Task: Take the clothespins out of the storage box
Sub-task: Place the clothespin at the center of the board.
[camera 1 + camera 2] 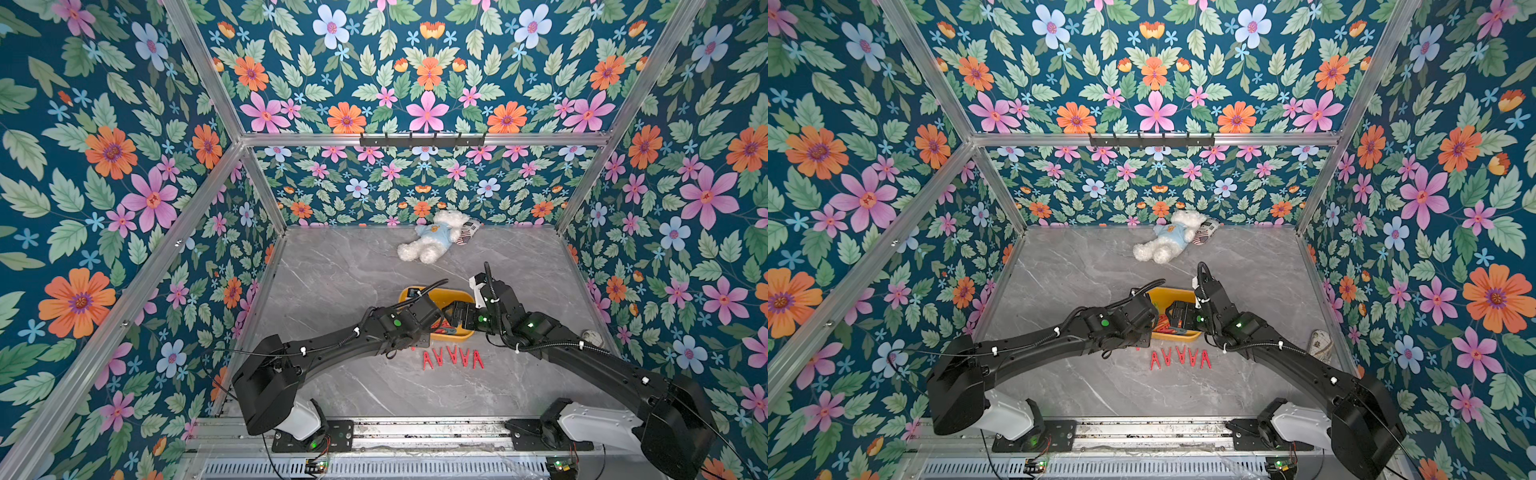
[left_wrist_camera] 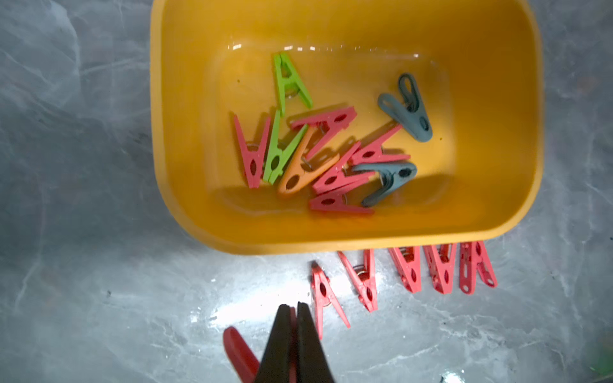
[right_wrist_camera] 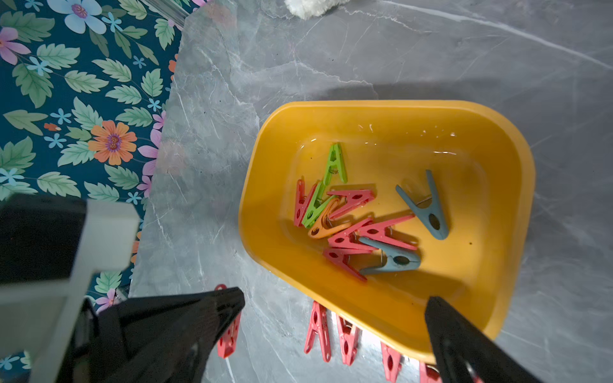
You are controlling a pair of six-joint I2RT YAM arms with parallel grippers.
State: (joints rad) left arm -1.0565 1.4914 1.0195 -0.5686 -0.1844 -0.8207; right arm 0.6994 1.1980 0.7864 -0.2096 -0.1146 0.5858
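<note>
My left gripper moves back and down to the bare tabletop (image 1: 415,361) (image 2: 274,307) beside the row's end clothespin next and releases its red one, since that spot is empty.
The yellow storage box (image 1: 457,297) (image 1: 1173,296) stands mid-table between my two wrists. Several clothespins (image 2: 331,159) (image 3: 351,225) lie heaped on its floor: red, green, orange and grey-blue. A row of red clothespins (image 1: 452,357) (image 1: 1180,357) (image 2: 411,272) lies on the table just in front of the box. My left gripper (image 2: 292,306) is shut on a red clothespin (image 2: 238,351) low over the table, at the left end of that row. My right gripper (image 3: 335,298) hangs open and empty over the box's near rim (image 3: 381,331), one finger over the box and one over the table.
A white plush bear (image 1: 432,241) in a blue shirt lies at the back of the table, with a small patterned object (image 1: 468,230) beside it. Another small pale object (image 1: 592,337) sits at the right edge. Flowered walls close in three sides.
</note>
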